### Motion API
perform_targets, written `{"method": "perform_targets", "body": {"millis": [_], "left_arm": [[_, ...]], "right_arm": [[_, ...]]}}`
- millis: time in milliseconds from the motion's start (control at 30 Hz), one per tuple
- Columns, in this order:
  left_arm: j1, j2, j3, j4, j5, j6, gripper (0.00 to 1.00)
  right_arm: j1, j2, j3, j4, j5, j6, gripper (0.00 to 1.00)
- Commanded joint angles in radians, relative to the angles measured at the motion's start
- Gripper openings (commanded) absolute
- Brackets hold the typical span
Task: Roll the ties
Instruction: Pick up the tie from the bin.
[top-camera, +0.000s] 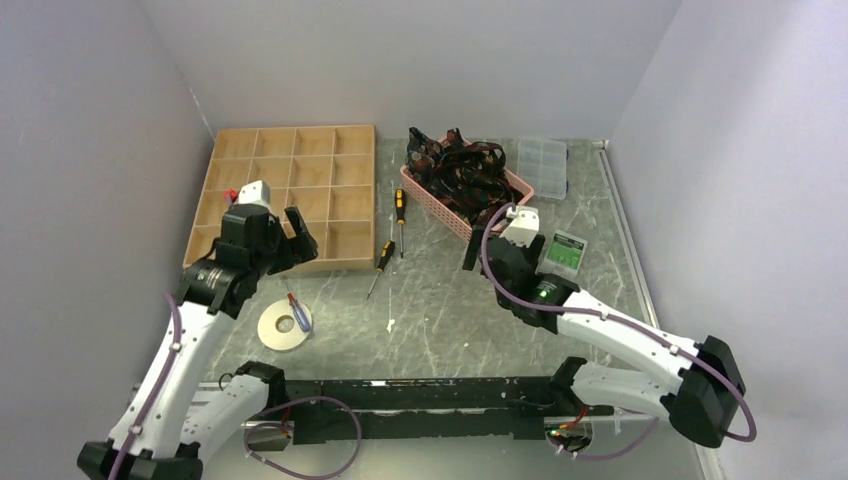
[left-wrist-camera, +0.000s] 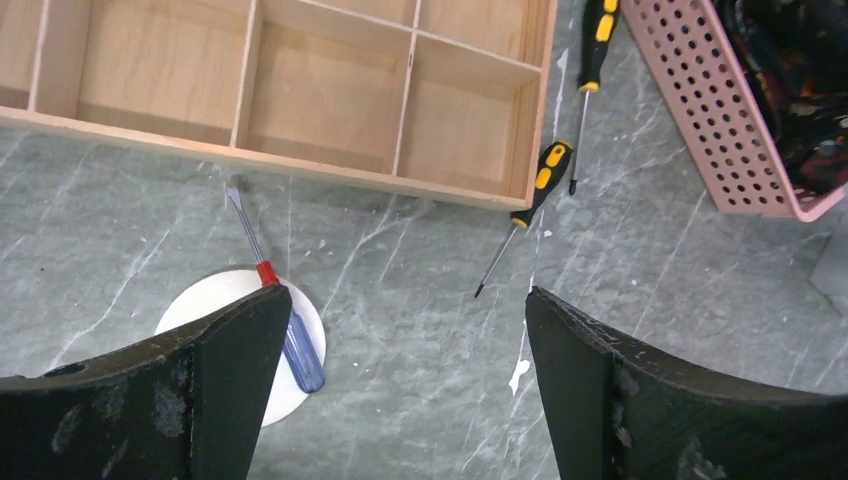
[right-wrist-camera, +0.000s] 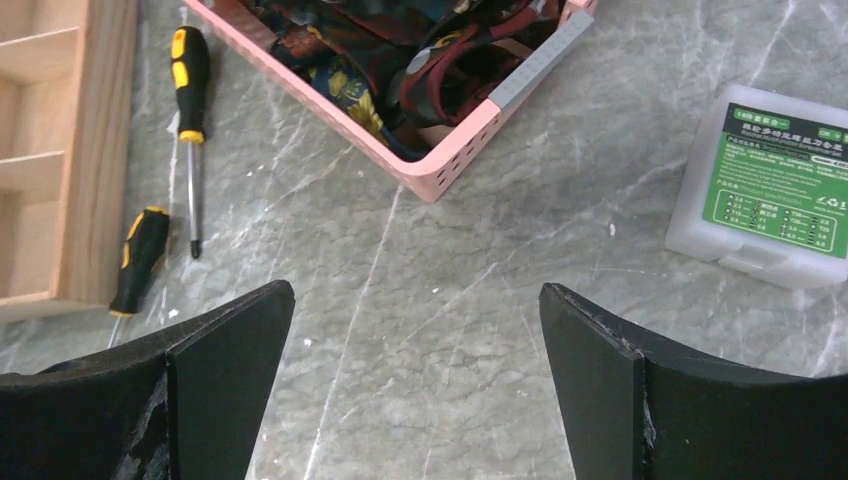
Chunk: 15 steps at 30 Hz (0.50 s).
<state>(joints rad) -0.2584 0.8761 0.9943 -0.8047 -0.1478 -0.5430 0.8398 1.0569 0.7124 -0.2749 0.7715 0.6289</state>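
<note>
The ties lie outward of my right gripper. It will next move outward past the basket's near corner and onto the heap's side by the clear organiser.
The ties (top-camera: 462, 165) are a tangled heap of dark patterned fabric inside a pink perforated basket (top-camera: 437, 203) at the back centre. They also show in the right wrist view (right-wrist-camera: 390, 50) and the basket's corner in the left wrist view (left-wrist-camera: 700, 110). My left gripper (top-camera: 282, 240) is open and empty, above the table in front of the wooden tray, far left of the basket. My right gripper (top-camera: 497, 252) is open and empty, just in front of the basket's near corner (right-wrist-camera: 440, 175).
A wooden compartment tray (top-camera: 290, 195) sits at the back left. Two yellow-black screwdrivers (top-camera: 399, 215) lie between tray and basket. A white tape roll (top-camera: 284, 326) holds a blue-handled screwdriver (left-wrist-camera: 295, 340). A green-labelled box (top-camera: 566, 252) and a clear organiser (top-camera: 541, 165) sit right.
</note>
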Motion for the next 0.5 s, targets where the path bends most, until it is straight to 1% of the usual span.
{"method": "perform_targets", "body": {"millis": [0,33,67,100,133,200,300,367,467], "left_arm": [[0.005,-0.074,-0.028,0.062,-0.027,-0.011,0.94],[0.005,-0.080,-0.035,0.067,-0.032,-0.013,0.94],[0.005,-0.085,-0.041,0.071,-0.036,-0.012,0.94],[0.005,-0.091,-0.047,0.074,-0.040,-0.012,0.94],[0.005,-0.096,-0.050,0.076,-0.048,-0.014,0.94],[0.005,-0.104,-0.052,0.067,-0.064,-0.024,0.94],[0.005,-0.118,-0.061,0.065,-0.087,-0.038,0.94],[0.005,-0.130,-0.071,0.077,-0.087,-0.037,0.94],[0.005,-0.139,-0.074,0.083,-0.069,-0.026,0.94]], "right_arm": [[0.003,-0.079,-0.048,0.132,-0.023,-0.064,0.99],[0.004,-0.084,-0.062,0.172,0.013,-0.063,0.96],[0.001,-0.087,-0.065,0.201,0.052,-0.055,0.95],[-0.014,-0.088,-0.050,0.209,0.060,-0.058,0.94],[-0.049,-0.084,-0.017,0.189,0.025,-0.062,0.94],[-0.139,-0.066,0.047,0.171,-0.112,-0.068,0.91],[-0.271,-0.037,0.105,0.206,-0.237,-0.069,0.90],[-0.341,0.015,0.163,0.202,-0.273,-0.071,0.90],[-0.414,0.127,0.265,0.181,-0.269,-0.075,0.90]]}}
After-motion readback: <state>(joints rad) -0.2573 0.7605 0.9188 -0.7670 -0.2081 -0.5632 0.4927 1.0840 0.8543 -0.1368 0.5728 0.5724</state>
